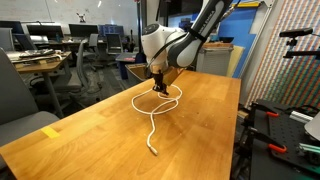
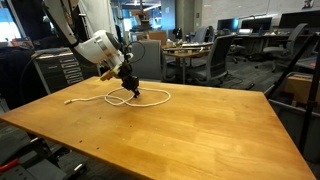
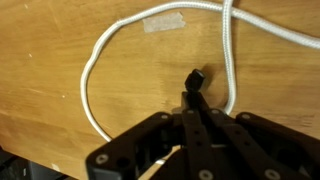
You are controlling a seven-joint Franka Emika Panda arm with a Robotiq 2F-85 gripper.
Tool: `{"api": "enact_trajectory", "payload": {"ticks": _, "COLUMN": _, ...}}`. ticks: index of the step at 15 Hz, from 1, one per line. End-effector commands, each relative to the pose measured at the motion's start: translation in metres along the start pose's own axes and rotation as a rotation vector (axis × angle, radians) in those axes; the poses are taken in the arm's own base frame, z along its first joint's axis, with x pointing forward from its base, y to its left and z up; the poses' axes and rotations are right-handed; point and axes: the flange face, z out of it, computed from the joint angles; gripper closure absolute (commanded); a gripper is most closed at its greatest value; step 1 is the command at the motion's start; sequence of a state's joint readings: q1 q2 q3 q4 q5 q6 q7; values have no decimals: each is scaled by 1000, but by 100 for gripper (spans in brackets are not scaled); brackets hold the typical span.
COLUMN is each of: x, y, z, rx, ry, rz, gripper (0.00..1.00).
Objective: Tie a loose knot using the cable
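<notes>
The plug end is already past the cord's crossing, so my gripper needs to stay low next and pull it farther away from that crossing and the pale tape patch.
The white cable [image 1: 152,120] lies on the wooden table [image 1: 200,120] in both exterior views. It forms a loose loop [image 2: 152,98] under the arm, and one tail runs to a free end [image 1: 153,152] near the table edge. My gripper [image 1: 158,88] is low over the loop, close to the tabletop [image 2: 133,90]. In the wrist view the fingers [image 3: 193,98] are pressed together, and a small dark plug end [image 3: 194,77] sticks out from their tips. The white cord [image 3: 95,55] curves round in front of them.
A pale tape patch [image 3: 163,20] is on the wood near the cord, and a yellow tape piece [image 1: 50,131] sits near one table corner. Office chairs and desks [image 2: 215,55] stand behind the table. Black stands with red clamps [image 1: 275,125] crowd one table side.
</notes>
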State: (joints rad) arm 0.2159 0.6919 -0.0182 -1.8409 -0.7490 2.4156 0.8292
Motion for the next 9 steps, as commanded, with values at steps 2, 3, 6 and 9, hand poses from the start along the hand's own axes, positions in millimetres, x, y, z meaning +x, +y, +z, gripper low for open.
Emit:
{"api": "enact_trajectory", "payload": {"ticks": 2, "x": 30, "y": -4, "z": 8, "rx": -18, "ry": 6, "rz": 115, "gripper": 99}}
{"api": "enact_trajectory", "payload": {"ticks": 3, "x": 35, "y": -4, "z": 9, "rx": -22, "ry": 11, "rz": 143, "gripper": 99}}
{"api": "enact_trajectory", "payload": {"ticks": 6, "x": 50, "y": -2, "z": 12, "rx": -33, "ry": 17, "rz": 221, "gripper": 99}}
{"api": "enact_trajectory", "payload": {"ticks": 9, "x": 61, "y": 2, "z": 17, "rx": -44, "ry": 6, "rz": 274, "gripper": 99}}
